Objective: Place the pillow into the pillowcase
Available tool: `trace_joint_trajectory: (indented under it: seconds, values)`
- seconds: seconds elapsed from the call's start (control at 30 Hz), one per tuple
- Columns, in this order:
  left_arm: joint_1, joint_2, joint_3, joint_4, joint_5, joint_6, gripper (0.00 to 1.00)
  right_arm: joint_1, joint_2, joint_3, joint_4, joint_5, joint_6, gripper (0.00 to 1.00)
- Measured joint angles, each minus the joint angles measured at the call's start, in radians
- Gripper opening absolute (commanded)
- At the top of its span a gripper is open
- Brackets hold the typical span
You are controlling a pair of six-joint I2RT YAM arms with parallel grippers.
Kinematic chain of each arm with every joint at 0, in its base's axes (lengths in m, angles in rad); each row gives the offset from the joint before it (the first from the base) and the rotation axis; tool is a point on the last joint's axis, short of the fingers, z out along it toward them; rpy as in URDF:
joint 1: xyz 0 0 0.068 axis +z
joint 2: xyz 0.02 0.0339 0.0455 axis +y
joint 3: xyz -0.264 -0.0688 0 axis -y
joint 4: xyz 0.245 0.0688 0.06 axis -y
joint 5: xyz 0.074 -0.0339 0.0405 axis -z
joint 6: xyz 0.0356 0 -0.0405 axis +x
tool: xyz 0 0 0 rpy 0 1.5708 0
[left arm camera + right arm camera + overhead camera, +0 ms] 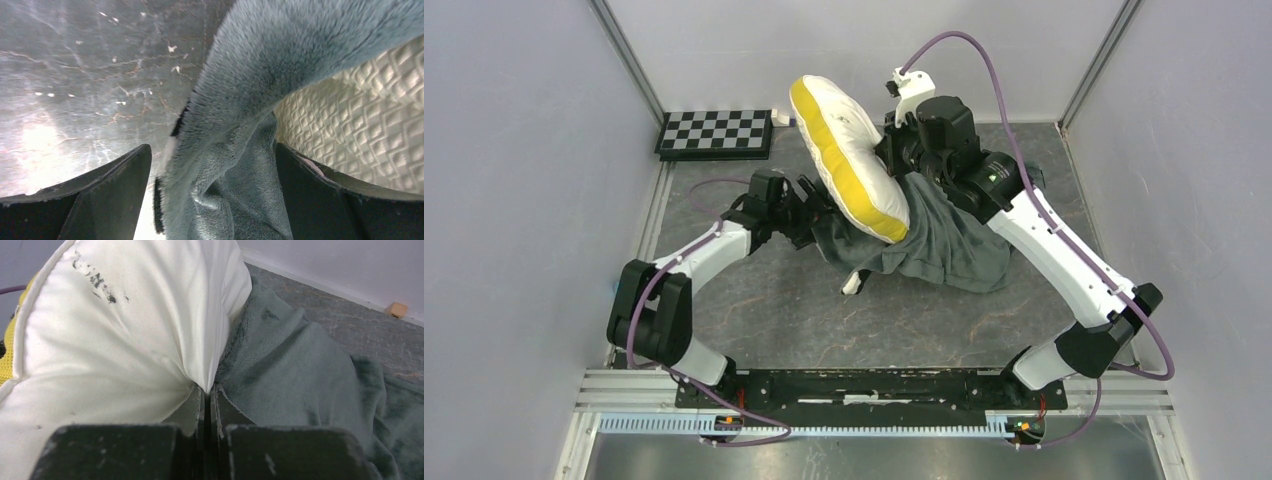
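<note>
The edge of the pillowcase is already between my left gripper's open fingers, so the gripper needs to push in to the right in the top view, over the pillowcase's plush fold, and close.
The cream-white pillow [849, 150] with its yellow band stands tilted up at the table's centre, its lower end resting in the dark grey-green plush pillowcase [949, 245]. My right gripper [890, 150] is shut on a pinch of the pillow's white cloth [115, 330], its jaws [207, 387] pressed together, with the pillowcase [300, 365] just to the right. My left gripper [819, 213] is at the pillowcase's left edge. Its jaws [214, 150] stand wide apart around a fold of plush [260, 65]; the left finger is clear of the cloth. Quilted pillow [360, 110] shows behind the fold.
A checkerboard [715, 132] lies at the back left by the wall. A small wooden block [396, 309] sits by the back wall. Grey walls close in on the left, right and back. Bare marbled table [784, 300] lies in front of the pillowcase.
</note>
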Motion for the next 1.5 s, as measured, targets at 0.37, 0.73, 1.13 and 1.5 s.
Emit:
trace_joint_trajectory:
  seconds: [0.37, 0.73, 1.13, 1.5]
  values:
    - [-0.146, 0.088, -0.015, 0.148, -0.003, -0.14, 0.03, 0.0, -0.008, 0.013, -0.02, -0.01, 0.002, 0.0]
    - [-0.111, -0.105, 0.097, -0.014, -0.082, -0.126, 0.02, 0.006, -0.174, -0.371, 0.146, -0.068, 0.034, 0.78]
    - [-0.103, -0.098, 0.135, -0.138, -0.114, -0.091, 0.03, 0.127, -0.174, -0.443, 0.145, 0.037, 0.045, 0.69]
    - [-0.104, -0.093, 0.198, -0.202, -0.134, -0.053, 0.02, 0.136, -0.152, -0.438, 0.077, 0.188, 0.044, 0.15]
